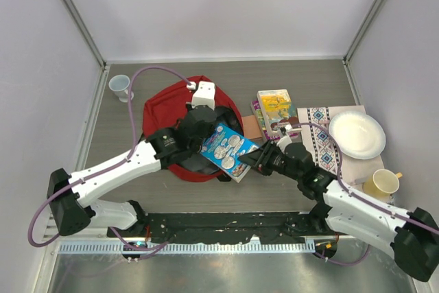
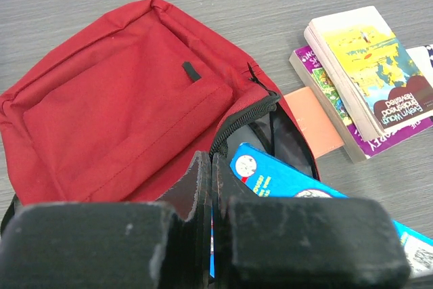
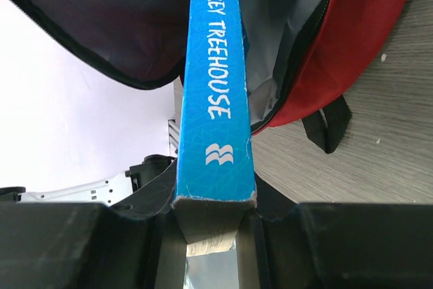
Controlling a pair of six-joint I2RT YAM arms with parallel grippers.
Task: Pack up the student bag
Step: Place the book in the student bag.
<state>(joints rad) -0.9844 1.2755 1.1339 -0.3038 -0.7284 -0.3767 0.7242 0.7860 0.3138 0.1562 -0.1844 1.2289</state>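
Note:
The bag's flap is held up, so next I should push my right gripper outward and to the left in the top view toward the bag's opening point(image 3: 284, 65) and let go of the blue book's spine inside.
The student bag point(image 1: 171, 111) is a red backpack lying in the middle of the table, its black-zippered mouth facing right. My left gripper point(image 1: 206, 128) is shut, and the zipper edge of the bag point(image 2: 122, 106) runs right up to its fingertips point(image 2: 203, 167), so the flap is held raised. My right gripper point(image 1: 250, 162) is shut on the spine end of a blue book point(image 1: 228, 147). That book point(image 3: 213, 99) points into the bag's grey-lined opening point(image 3: 284, 65), and its far end is inside the mouth. The blue cover point(image 2: 284, 181) shows just right of my left fingers.
A stack of books point(image 1: 274, 109) lies right of the bag, with an orange-brown flat item point(image 1: 252, 127) beside it. Further right are a patterned mat point(image 1: 322, 138), a white paper plate point(image 1: 357, 135) and a yellow cup point(image 1: 382, 184). A pale cup point(image 1: 119, 86) stands back left.

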